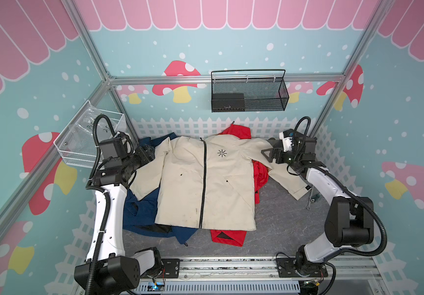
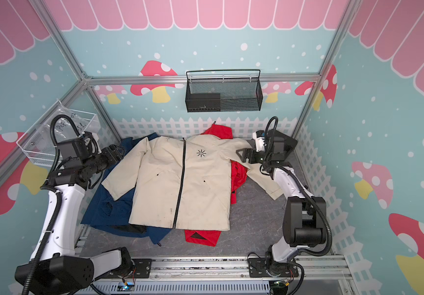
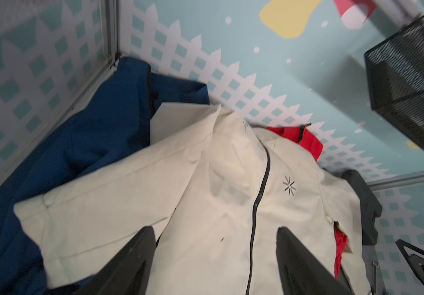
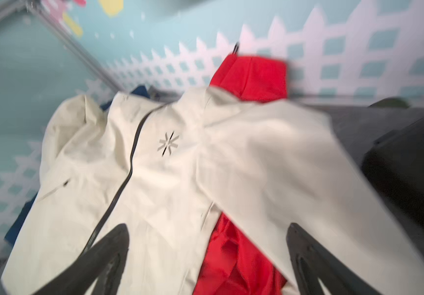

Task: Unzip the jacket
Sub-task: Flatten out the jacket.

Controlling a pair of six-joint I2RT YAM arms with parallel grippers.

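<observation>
My left gripper lowers its open fingers back past the sleeve onto the cream jacket's side edge [image 1: 160, 197] next, since that edge lies uncovered below, against blue fabric.
A cream jacket [image 1: 185, 178] [image 2: 160, 178] lies flat, front up, on the grey floor in both top views. Its black zipper [image 1: 204, 178] [image 2: 180, 184] [image 3: 257, 204] [image 4: 126, 178] runs closed from collar to hem. My left gripper [image 1: 149, 153] [image 2: 117, 153] [image 3: 215, 228] hovers at the jacket's left shoulder and sleeve, open and holding nothing. At the other side, my right gripper [image 1: 268, 154] [image 2: 243, 154] [image 4: 208, 225] stands over the right sleeve, open wide and empty.
Under the cream jacket lie a blue jacket [image 1: 142, 212] at the left and a red jacket [image 1: 227, 236] at the right. A black mesh basket [image 1: 249, 92] hangs on the back wall and a white wire basket [image 1: 88, 138] on the left wall. Walls stand close on three sides.
</observation>
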